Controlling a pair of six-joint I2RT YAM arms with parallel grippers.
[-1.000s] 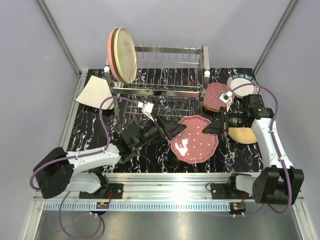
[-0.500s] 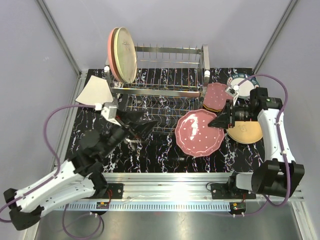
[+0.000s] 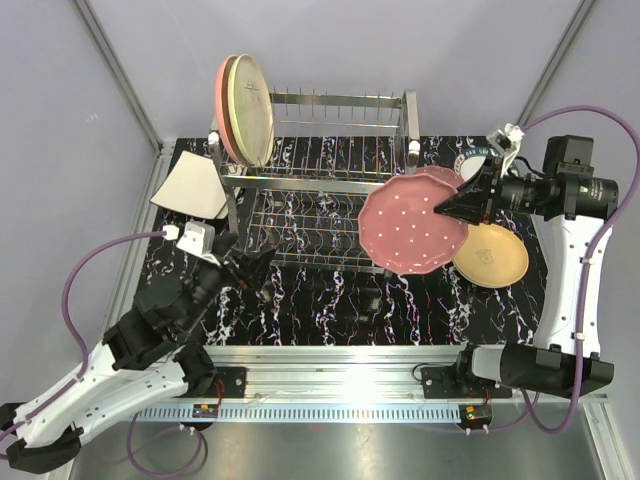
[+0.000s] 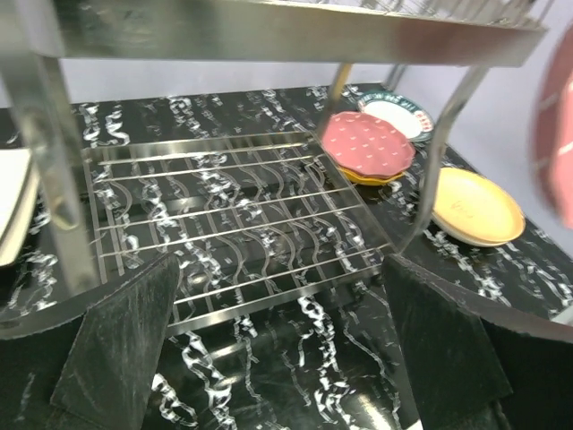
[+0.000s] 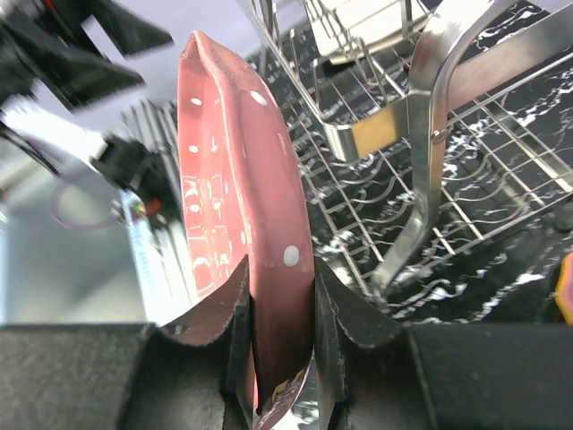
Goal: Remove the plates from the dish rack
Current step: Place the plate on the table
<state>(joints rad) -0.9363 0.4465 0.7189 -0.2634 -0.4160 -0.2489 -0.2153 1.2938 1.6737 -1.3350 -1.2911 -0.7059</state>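
My right gripper should move outward and then down over the stacked maroon dotted plate (image 3: 441, 174) and let go of its plate there, because both have the same color and dots.
My right gripper (image 3: 450, 207) is shut on the rim of a maroon white-dotted plate (image 3: 412, 222) and holds it tilted in the air by the right end of the dish rack (image 3: 320, 182). In the right wrist view the plate (image 5: 237, 197) stands edge-on between the fingers of the gripper (image 5: 279, 331). A pink plate (image 3: 225, 100) and a cream plate (image 3: 252, 108) stand upright at the left end of the rack's top tier. My left gripper (image 3: 250, 270) is open and empty in front of the rack's lower tier (image 4: 224, 215).
A squarish white plate (image 3: 190, 187) lies left of the rack. A tan plate (image 3: 492, 255) and a teal-rimmed white plate (image 3: 478, 165) lie at the right. The left wrist view shows another maroon dotted plate (image 4: 367, 143) stacked on an orange one.
My right gripper has lifted the maroon dotted plate up and back to the right. My left arm has drawn back from that plate toward the near left.
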